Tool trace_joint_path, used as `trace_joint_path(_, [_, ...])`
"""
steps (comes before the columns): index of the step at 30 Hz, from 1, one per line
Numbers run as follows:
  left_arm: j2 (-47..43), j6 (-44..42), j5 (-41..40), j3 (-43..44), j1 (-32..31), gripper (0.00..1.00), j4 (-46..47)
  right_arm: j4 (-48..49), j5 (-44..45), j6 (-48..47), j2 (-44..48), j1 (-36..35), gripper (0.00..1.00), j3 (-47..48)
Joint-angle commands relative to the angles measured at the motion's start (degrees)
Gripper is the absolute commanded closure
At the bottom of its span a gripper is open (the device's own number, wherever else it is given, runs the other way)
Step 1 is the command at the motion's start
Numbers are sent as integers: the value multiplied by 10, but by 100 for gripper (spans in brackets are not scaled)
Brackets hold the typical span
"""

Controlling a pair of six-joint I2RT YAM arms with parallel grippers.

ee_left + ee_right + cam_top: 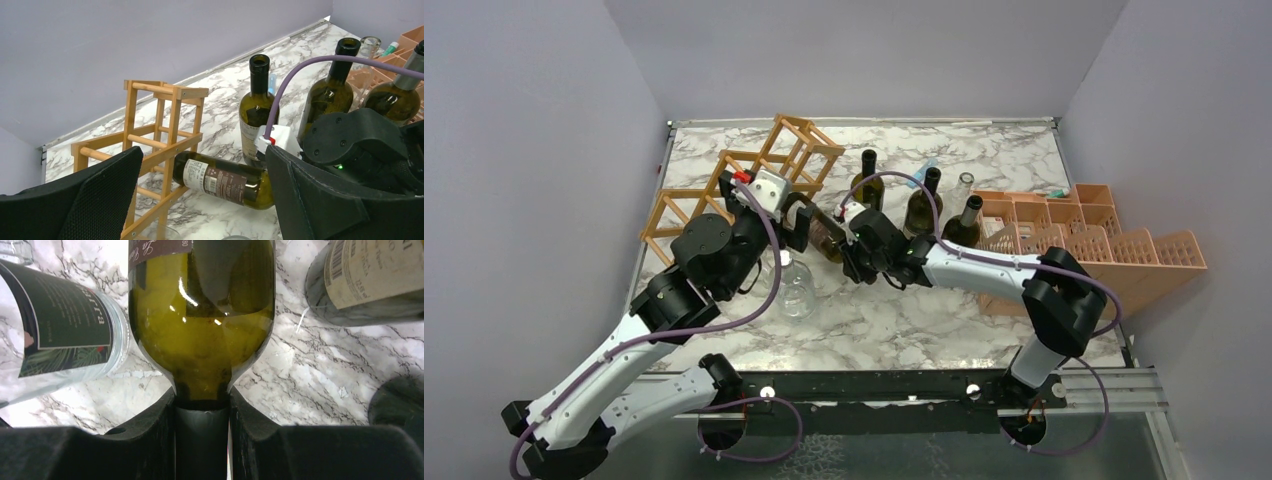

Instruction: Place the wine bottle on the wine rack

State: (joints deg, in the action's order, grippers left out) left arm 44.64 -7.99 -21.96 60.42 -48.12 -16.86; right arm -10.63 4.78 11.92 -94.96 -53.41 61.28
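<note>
Most of the bottle still sticks out. The bottle's base slides deeper next as my right gripper moves outward toward the rack's lower opening, then releases the bottle's neck.
The wine bottle is olive green with a white-and-brown label and lies almost level. My right gripper is shut on its neck, which shows clamped between the pads in the right wrist view. The bottle's base is at a lower opening of the light wooden wine rack, against a front bar. My left gripper is open and empty just near of the bottle's base. In the left wrist view its fingers frame the bottle without touching it.
Three dark bottles and a clear one stand behind the right gripper. A clear glass bottle is on the marble just below the held bottle and shows in the right wrist view. A salmon-pink gridded crate is at the right.
</note>
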Motion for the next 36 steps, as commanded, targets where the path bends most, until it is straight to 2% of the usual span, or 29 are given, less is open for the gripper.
trace_joint_path(1, [-12, 1, -19, 10, -2, 1, -15, 97, 22, -14, -8, 0, 99, 43])
trace_joint_path(14, [-38, 33, -10, 20, -3, 1, -33, 144, 26, -59, -80, 0, 99, 104])
trace_joint_path(23, [-40, 36, -5, 18, -2, 1, -30, 131, 63, -93, -153, -1, 98, 177])
trace_joint_path(31, [-43, 37, -5, 13, -2, 1, -30, 129, 87, -105, -193, -1, 86, 221])
trace_joint_path(36, [-44, 37, -4, 8, -2, 1, -30, 136, 98, -112, -211, -1, 83, 236])
